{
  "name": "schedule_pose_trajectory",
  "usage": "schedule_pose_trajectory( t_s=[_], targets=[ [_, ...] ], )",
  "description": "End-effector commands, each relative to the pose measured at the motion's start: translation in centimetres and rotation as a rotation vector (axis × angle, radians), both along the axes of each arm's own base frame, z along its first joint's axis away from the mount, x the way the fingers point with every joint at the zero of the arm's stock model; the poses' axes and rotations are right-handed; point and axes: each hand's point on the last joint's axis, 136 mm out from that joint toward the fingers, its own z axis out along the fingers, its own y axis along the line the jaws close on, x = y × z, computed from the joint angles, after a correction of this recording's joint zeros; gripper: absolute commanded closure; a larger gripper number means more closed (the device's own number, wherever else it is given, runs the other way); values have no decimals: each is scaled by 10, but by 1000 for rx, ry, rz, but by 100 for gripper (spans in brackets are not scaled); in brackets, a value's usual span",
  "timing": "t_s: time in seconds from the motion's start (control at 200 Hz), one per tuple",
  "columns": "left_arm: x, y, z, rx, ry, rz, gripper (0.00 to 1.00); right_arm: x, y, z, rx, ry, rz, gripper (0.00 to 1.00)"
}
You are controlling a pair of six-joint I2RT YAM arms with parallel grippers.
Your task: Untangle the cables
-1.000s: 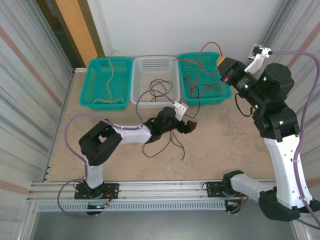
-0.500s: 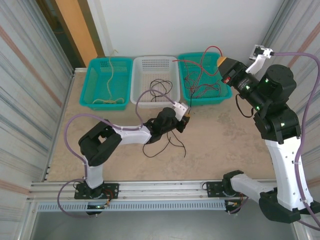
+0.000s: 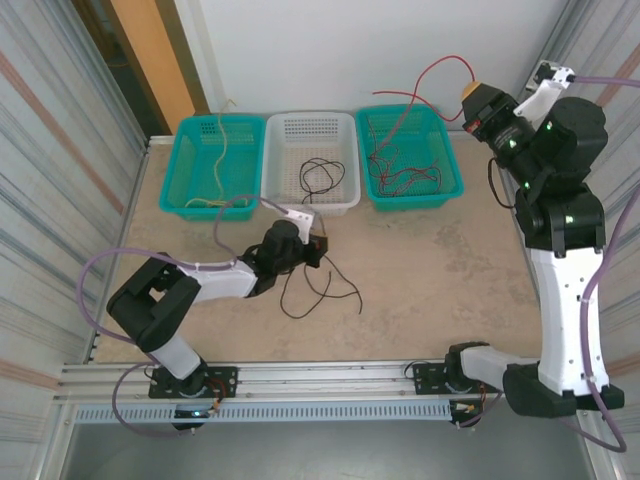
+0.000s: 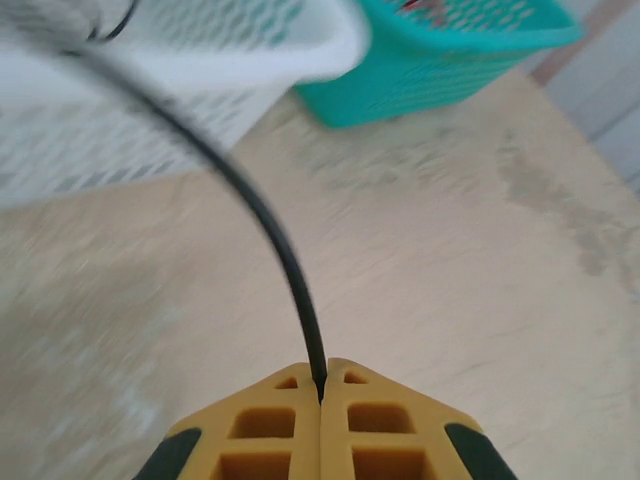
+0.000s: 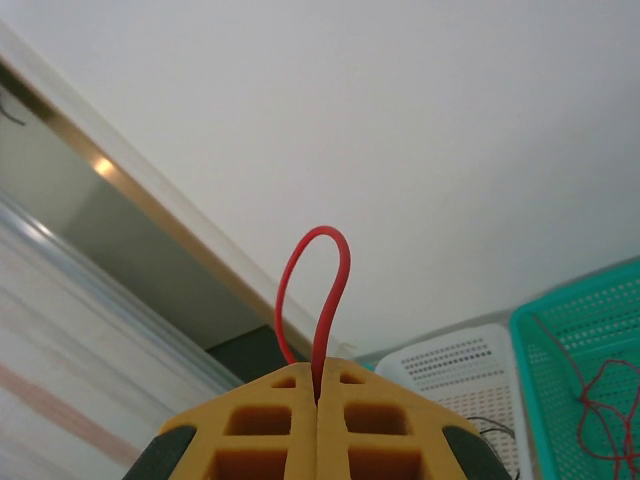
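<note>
The robot's right gripper should next go down toward the teal basket and release the red cable over it, since that basket, with the red tangle (image 3: 400,170) in it, stands below the raised gripper.
My left gripper (image 3: 319,248) is low over the table in front of the white basket (image 3: 344,200), shut on a black cable (image 4: 272,232). That cable curves up from between the closed pads (image 4: 290,400) toward the basket. More black cable (image 3: 322,288) lies looped on the table, and some (image 3: 320,176) rests inside the white basket. My right gripper (image 3: 471,94) is raised behind the right teal basket (image 3: 452,170), shut on a red cable (image 5: 334,268) that arches above the pads. The red cable (image 3: 436,70) trails down into a red tangle (image 3: 400,170) in that basket.
A left teal basket (image 3: 172,190) holds a yellow cable (image 3: 222,165). The three baskets stand in a row along the back wall. Corrugated walls close both sides. Bare table lies to the right of the black loops.
My left gripper closed on the black cable and drew back to the left, dragging the loops along. My right arm rose and swung right, lifting the red cable higher out of its basket.
</note>
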Motion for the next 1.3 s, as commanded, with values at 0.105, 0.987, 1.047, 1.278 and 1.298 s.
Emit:
schedule_pose_trajectory(
  t_s=[0.105, 0.987, 1.047, 1.278, 1.298],
  targets=[
    [-5, -1, 13, -100, 47, -4, 100, 16, -7, 7, -34, -1, -7, 100],
    [-68, -17, 300, -391, -285, -288, 100, 212, -31, -284, -200, 708, -63, 46],
    [-69, -17, 311, -395, -299, -303, 100, 206, -29, -287, -208, 712, -68, 43],
    [-72, -18, 347, -416, -349, -341, 100, 162, -8, -241, -325, 600, -81, 28],
    [-72, -17, 349, -418, -349, -342, 100, 156, -7, -234, -331, 584, -85, 28]
  ],
)
